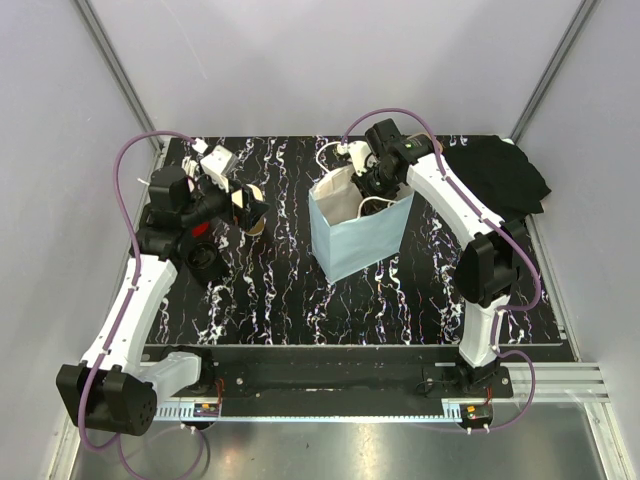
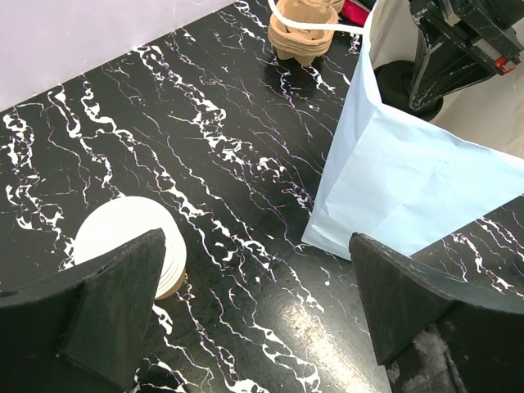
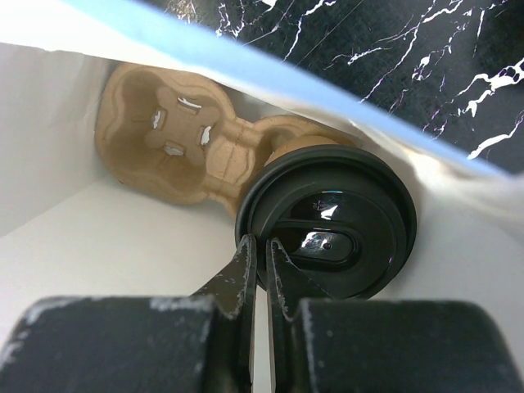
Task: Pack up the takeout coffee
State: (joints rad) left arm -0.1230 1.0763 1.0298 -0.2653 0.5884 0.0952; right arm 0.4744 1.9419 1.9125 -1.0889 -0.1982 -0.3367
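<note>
The cup's slot in the pulp carrier is below my fingers, so my right gripper next needs to go down deeper into the bag and release the black lid's rim.
The takeout coffee stands in one slot of a tan pulp carrier at the bottom of the pale blue paper bag. Only its round black lid and a strip of tan cup show. My right gripper reaches down into the bag's mouth and is shut on the near rim of that lid. My left gripper hovers open over the table at the left, with nothing between its fingers. The bag stands to its right.
A stack of nested cups stands by the left finger. More pulp carriers sit beyond the bag. Black lids lie near the left arm. A black cloth covers the back right corner.
</note>
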